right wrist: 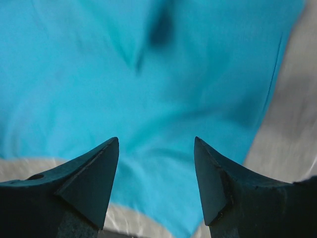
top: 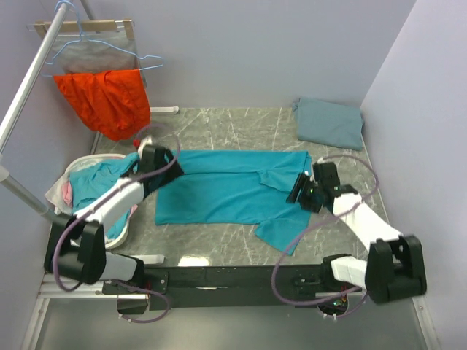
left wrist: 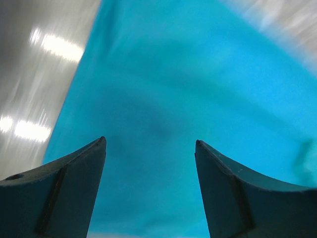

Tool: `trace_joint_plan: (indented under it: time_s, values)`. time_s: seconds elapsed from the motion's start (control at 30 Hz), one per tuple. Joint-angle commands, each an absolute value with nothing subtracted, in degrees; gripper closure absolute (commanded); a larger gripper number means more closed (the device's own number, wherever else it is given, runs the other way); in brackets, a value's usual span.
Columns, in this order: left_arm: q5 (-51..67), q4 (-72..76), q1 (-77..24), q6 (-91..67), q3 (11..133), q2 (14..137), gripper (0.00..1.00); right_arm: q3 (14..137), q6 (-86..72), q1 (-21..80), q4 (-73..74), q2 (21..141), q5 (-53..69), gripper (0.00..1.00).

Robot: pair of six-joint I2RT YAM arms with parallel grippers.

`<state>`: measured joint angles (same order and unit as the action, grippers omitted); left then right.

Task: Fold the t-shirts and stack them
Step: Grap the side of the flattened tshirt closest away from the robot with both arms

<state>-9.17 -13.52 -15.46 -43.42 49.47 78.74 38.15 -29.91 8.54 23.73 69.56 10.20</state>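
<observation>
The outer corner of the trailing sleeve (top: 292, 247) (right wrist: 184, 228) still sticks out from the shirt's body, so I should next bring my right gripper back and down onto it.
A bright teal t-shirt (top: 226, 191) lies spread across the middle of the marble table, one sleeve trailing toward the front edge. My left gripper (top: 166, 169) hovers over its left end, open, with only teal cloth (left wrist: 168, 89) under the empty gap (left wrist: 151, 141). At the shirt's right side my right gripper (top: 299, 188) is also open, nothing between its fingers (right wrist: 156, 140), above the cloth's edge (right wrist: 163, 74). A slate grey-blue t-shirt (top: 330, 122) rests folded at the back right corner.
An orange-red garment (top: 106, 98) hangs from a rack (top: 29, 87) at the back left, with blue wire hangers (top: 87, 44) above it. A white basket (top: 71, 168) holding more clothes stands at the table's left edge. Walls close in behind and on the right.
</observation>
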Motion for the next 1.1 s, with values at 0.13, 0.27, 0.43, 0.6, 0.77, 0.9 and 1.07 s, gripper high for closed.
trace_joint_plan:
  time_s: [0.13,0.27,0.43,0.6,0.77,0.9,1.07]
  values:
    - [-18.01,-25.65,-19.86,-59.3,33.94,59.01,0.24,30.94,-40.6,15.73,33.04,52.48,4.05,0.32]
    - [-22.85,-31.89,-20.04,-65.21,29.98,51.17,0.23,27.08,-46.39,19.68,35.51,46.51,2.11,0.32]
    - [-25.58,-36.55,-19.95,-68.99,27.78,46.23,0.22,23.21,-51.41,24.25,36.39,43.51,1.06,0.32]
    - [-23.56,-35.69,-19.95,-69.34,26.72,50.61,0.24,21.71,-54.05,27.16,37.61,42.89,0.09,0.32]
    - [-23.03,-34.89,-20.04,-70.22,26.28,56.25,0.28,20.83,-55.8,28.74,39.2,41.93,-0.88,0.32]
    - [-22.5,-34.54,-19.95,-70.22,25.23,55.55,0.33,20.21,-57.21,29.27,41.21,40.26,-1.75,0.31]
    - [-22.24,-36.04,-20.04,-71.1,24.44,52.04,0.43,19.34,-58.45,29.44,44.12,37.36,-2.46,0.32]
